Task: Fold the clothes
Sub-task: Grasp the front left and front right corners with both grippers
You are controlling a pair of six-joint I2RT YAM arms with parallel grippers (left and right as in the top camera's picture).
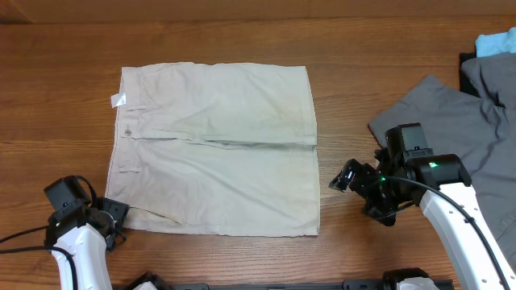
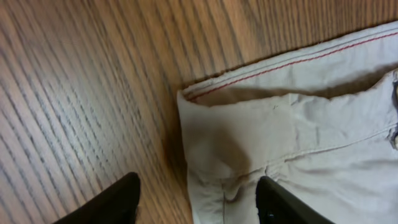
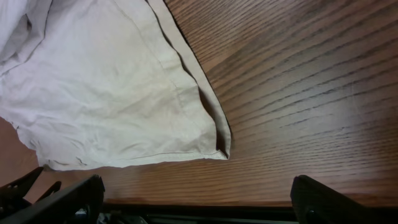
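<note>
My fingers are clear of the near leg-hem corner (image 1: 316,231) (image 3: 222,152). Next, I will move my right gripper down, back and to the left in the overhead view onto it.
Pale beige shorts (image 1: 218,149) lie flat on the wooden table, waistband to the left, with a small white tag (image 1: 118,100) at the top left corner. My left gripper (image 1: 115,216) is open at the shorts' near left waistband corner (image 2: 211,124); its fingers (image 2: 198,202) straddle the cloth edge without closing on it. My right gripper (image 1: 340,179) is open and empty, just right of the shorts' right hem. The right wrist view shows the hem corner (image 3: 221,146) on bare wood, ahead of the fingers (image 3: 198,199).
A grey garment (image 1: 451,121) lies at the right, partly under my right arm. A darker grey piece and a light blue one (image 1: 496,42) sit at the far right top. The table's front edge runs close below both grippers.
</note>
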